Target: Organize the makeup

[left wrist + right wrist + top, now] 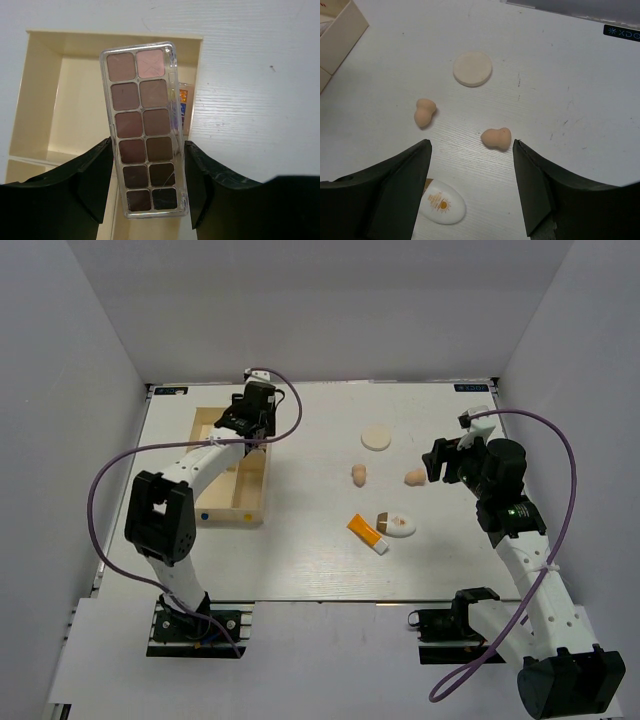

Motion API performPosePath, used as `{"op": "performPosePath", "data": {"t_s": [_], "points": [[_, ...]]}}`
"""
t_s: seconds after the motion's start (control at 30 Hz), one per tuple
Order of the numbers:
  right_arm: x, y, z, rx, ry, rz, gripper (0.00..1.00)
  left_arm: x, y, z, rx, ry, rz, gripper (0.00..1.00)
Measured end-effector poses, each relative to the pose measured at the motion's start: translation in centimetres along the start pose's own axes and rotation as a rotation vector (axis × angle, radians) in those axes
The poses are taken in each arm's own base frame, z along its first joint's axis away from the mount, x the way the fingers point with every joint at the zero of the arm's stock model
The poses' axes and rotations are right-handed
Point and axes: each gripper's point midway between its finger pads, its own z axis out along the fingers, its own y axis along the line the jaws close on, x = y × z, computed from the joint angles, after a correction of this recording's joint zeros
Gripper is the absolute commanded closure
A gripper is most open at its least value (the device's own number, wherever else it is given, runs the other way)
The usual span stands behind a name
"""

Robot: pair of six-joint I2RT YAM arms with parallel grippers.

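Observation:
My left gripper should next go down into the box's far section (85,102), beside the flat printed item, and release the palette (144,110) there, because the bare bottom of the box is open in that spot.
My left gripper (148,155) is shut on a clear eyeshadow palette (144,110) of brown and pink pans and holds it over the pale cream plastic box (39,95); it is at the box's far end in the top view (244,424). My right gripper (471,150) is open and empty above the table. Just ahead of it lies a beige sponge (496,138); a second sponge (424,112) and a round white disc (472,68) lie farther off. A white oval item (442,202) lies by its left finger. An orange tube with a white cap (366,532) lies next to the oval (397,525).
Another flat item with orange and blue print (183,102) shows behind the palette at the box's right wall. The box (232,510) stands at the table's left side and has inner dividers. White walls enclose the table on three sides.

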Motion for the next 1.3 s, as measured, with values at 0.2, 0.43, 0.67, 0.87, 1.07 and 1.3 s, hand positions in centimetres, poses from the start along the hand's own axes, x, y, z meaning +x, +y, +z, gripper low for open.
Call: {"op": "performPosePath", "data": {"t_s": [0.2, 0.43, 0.67, 0.87, 1.07, 1.3], "points": [[0.5, 0.2, 0.1, -0.010, 0.008, 0.002, 0.28, 2.0, 1.0, 4.4, -0.047, 0.062, -0.002, 0.63], [0.5, 0.5, 0.1, -0.027, 0.009, 0.002, 0.28, 3.9, 1.6, 7.9, -0.080, 0.125, 0.003, 0.43], [0.5, 0.6, 0.1, -0.036, 0.008, 0.002, 0.27, 2.2, 1.9, 8.3, -0.075, 0.103, -0.023, 0.11], [0.5, 1.0, 0.1, -0.061, 0.008, 0.000, 0.27, 1.9, 1.6, 7.4, -0.041, 0.115, -0.029, 0.07], [1.2, 2.2, 0.3, -0.142, 0.030, -0.026, 0.43, -1.7, -0.5, 2.9, 0.113, 0.040, -0.084, 0.34], [2.8, 2.6, 0.9, -0.179, 0.091, -0.033, 0.89, -5.0, -7.2, -4.1, 0.415, -0.054, -0.123, 0.64]]}}
